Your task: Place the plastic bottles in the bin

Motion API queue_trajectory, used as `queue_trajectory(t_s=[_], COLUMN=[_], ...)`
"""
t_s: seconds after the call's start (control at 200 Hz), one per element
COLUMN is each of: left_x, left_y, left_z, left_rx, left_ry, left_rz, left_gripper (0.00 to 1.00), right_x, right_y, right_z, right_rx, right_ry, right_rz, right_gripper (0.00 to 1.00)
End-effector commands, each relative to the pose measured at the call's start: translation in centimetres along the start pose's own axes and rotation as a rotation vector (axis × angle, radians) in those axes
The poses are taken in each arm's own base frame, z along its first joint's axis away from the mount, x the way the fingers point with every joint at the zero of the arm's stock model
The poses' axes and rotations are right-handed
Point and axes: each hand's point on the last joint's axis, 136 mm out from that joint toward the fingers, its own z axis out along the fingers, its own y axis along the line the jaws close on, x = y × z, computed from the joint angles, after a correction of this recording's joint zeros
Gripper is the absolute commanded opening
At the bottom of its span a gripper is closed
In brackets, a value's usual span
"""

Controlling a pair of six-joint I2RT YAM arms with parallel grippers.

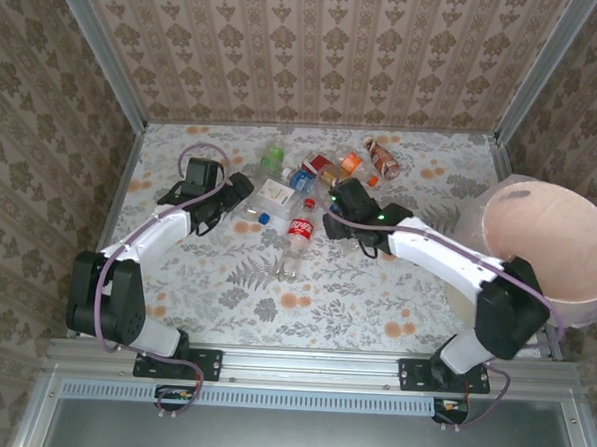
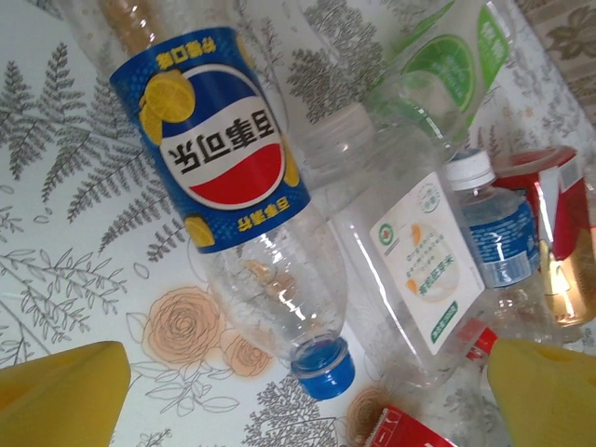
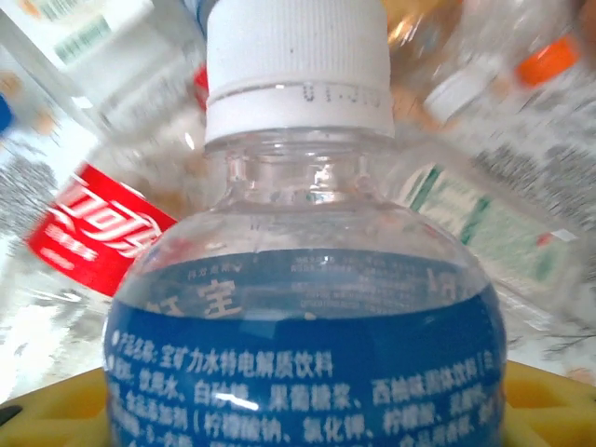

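Note:
I should lift the blue-labelled bottle up over the opening of the bin first, and only then open my right gripper.
Several plastic bottles (image 1: pixel 311 169) lie bunched at the table's far middle, with a Coca-Cola bottle (image 1: pixel 299 232) nearer. My left gripper (image 1: pixel 242 189) hovers open by the pile's left side. In the left wrist view the left gripper (image 2: pixel 307 400) has its yellow fingers (image 2: pixel 65 391) spread wide, and a blue-labelled Pepsi bottle (image 2: pixel 219 158) with a blue cap (image 2: pixel 323 366) lies just ahead of them. My right gripper (image 1: pixel 332 200) is shut on a blue-labelled bottle (image 3: pixel 307 354) with a white cap (image 3: pixel 298 65), which sits between its yellow pads (image 3: pixel 549 400). The bin (image 1: pixel 549 252) stands at the right edge.
A white-labelled bottle (image 2: pixel 419 270), a green-labelled one (image 2: pixel 447 65) and a small water bottle (image 2: pixel 498 233) crowd beside the Pepsi bottle. A brown bottle (image 1: pixel 384 158) lies at the far right of the pile. Patterned walls close in the floral table (image 1: pixel 225 280).

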Motion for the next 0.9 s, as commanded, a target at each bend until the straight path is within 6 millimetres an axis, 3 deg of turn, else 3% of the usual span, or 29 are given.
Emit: queue_trajectory(t_s=[0.0, 0.26, 0.46, 0.775, 0.895], left_x=[-0.7, -0.7, -0.8, -1.1, -1.3], left_y=[-0.9, -1.2, -0.8, -1.2, -1.2], left_z=[-0.8, -0.8, -1.0, -0.8, -0.9], left_rx=[0.035, 0.046, 0.031, 0.027, 0.017], left_ry=[-0.042, -0.042, -0.053, -0.052, -0.052], left_rz=[0.017, 0.015, 0.015, 0.018, 0.028], left_gripper=[1.00, 1.00, 1.00, 1.00, 1.00], right_x=[-3.1, -7.5, -8.6, -5.4, -2.7], right_y=[-2.5, -8.2, -14.4, -23.3, -26.9], right_z=[-3.6, -10.6, -16.0, -21.9, -23.8], right_rx=[0.037, 0.045, 0.178, 0.421, 0.564], right_ry=[-0.146, -0.346, -0.401, -0.343, -0.265], right_rz=[0.007, 0.113, 0.179, 0.352, 0.423], right_gripper=[0.51, 0.49, 0.49, 0.46, 0.46])
